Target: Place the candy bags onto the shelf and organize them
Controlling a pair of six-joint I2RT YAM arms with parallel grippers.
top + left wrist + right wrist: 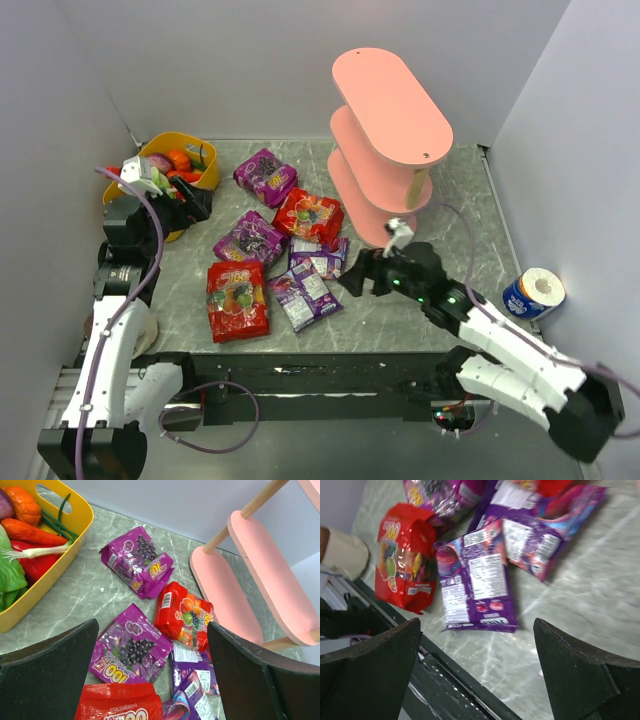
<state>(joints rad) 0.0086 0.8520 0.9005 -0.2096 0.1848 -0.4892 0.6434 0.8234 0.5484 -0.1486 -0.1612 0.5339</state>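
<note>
My right gripper moves down across the front purple bag next, onto the large red bag's edge, which lies below it, to the left in the top view.
The pink three-tier shelf (392,130) stands at the back right, its boards bare. The candy bags lie flat on the marble table: a large red one (237,300) at the front, another red one (308,216) in the middle, purple ones at the back (265,176), centre (250,238) and front (307,293). My left gripper (192,203) is open and empty by the yellow basket, above the bags (131,647). My right gripper (358,277) is open and empty, just right of the front purple bag (476,582).
A yellow oval basket (205,178) with toy vegetables sits at the back left. A blue and white roll (535,292) stands at the right wall. Grey walls close in three sides. The table's dark front edge (450,680) lies in front of my right gripper.
</note>
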